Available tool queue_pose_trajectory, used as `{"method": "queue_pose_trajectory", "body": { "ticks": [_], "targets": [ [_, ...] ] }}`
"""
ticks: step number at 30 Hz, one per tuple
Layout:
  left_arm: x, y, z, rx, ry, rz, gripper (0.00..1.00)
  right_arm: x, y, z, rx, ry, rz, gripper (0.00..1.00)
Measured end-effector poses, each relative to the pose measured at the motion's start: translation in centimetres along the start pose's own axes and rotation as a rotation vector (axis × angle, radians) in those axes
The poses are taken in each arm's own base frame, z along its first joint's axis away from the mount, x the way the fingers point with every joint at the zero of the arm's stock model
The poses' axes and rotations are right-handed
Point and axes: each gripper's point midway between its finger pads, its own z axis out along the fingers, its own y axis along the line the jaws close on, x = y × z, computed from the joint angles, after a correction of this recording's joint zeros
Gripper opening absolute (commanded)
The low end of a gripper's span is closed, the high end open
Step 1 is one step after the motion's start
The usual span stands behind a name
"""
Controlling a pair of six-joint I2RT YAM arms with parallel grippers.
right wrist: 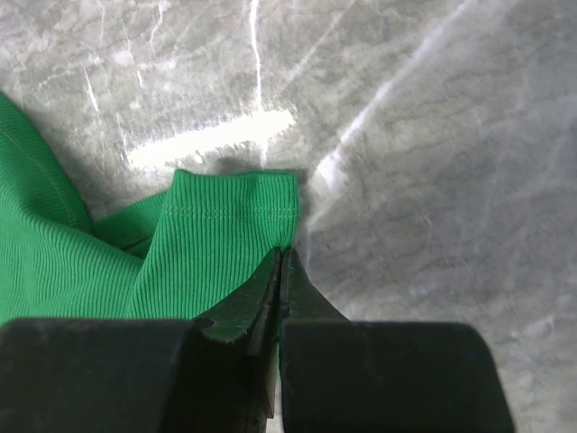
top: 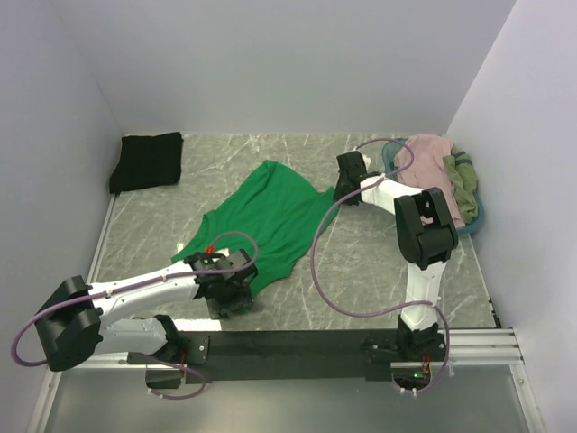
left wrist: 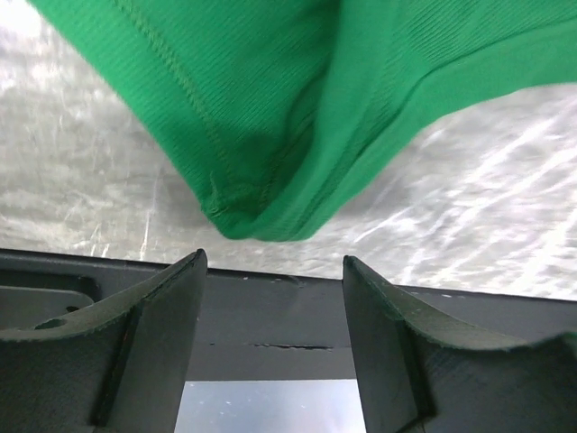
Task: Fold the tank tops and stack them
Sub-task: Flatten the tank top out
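Note:
My left gripper will next move down and slightly outward to close on the near corner of the green tank top, because that corner is just beyond my open fingers.
A bright green tank top (top: 270, 221) lies spread out and crumpled in the middle of the table. My left gripper (top: 230, 302) hangs open just off its near corner; in the left wrist view that green corner (left wrist: 270, 108) sits beyond the fingertips (left wrist: 171, 307), with nothing between the jaws of the left gripper (left wrist: 270, 262). My right gripper (top: 343, 192) is at the far right strap. In the right wrist view the jaws of the right gripper (right wrist: 282, 254) are shut, pinching the edge of the green strap (right wrist: 207, 244). A black tank top (top: 146, 161) lies folded at the far left.
A teal basket (top: 475, 216) stands at the far right, with a dusty pink top (top: 433, 158) and an olive top (top: 464, 180) heaped in it. White walls close in the marble table (top: 361, 262). A black rail (top: 297, 347) runs along the near edge.

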Motion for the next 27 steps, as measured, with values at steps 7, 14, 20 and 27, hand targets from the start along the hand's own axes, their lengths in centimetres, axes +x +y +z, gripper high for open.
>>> {"method": "queue_pose_trajectory", "body": {
  "ticks": [7,14,20,27],
  "targets": [
    [-0.8,0.9,0.9,-0.049,-0.075,-0.068,0.61,-0.8,-0.2,-1.9,-0.002,-0.026,0.004,0.0],
    [-2.1,0.1,2.0,-0.047,-0.141,-0.124,0.31,-1.3,-0.3,-4.1,-0.018,-0.058,0.01,0.0],
    [-2.4,0.5,2.4,-0.049,-0.165,-0.152,0.01,-1.1,-0.7,-5.0,-0.016,-0.06,0.012,0.0],
    [-11.8,-1.0,-4.4,0.089,-0.363,-0.301,0.01,-2.9,-0.9,-7.8,-0.014,-0.107,0.022,0.0]
  ]
}}
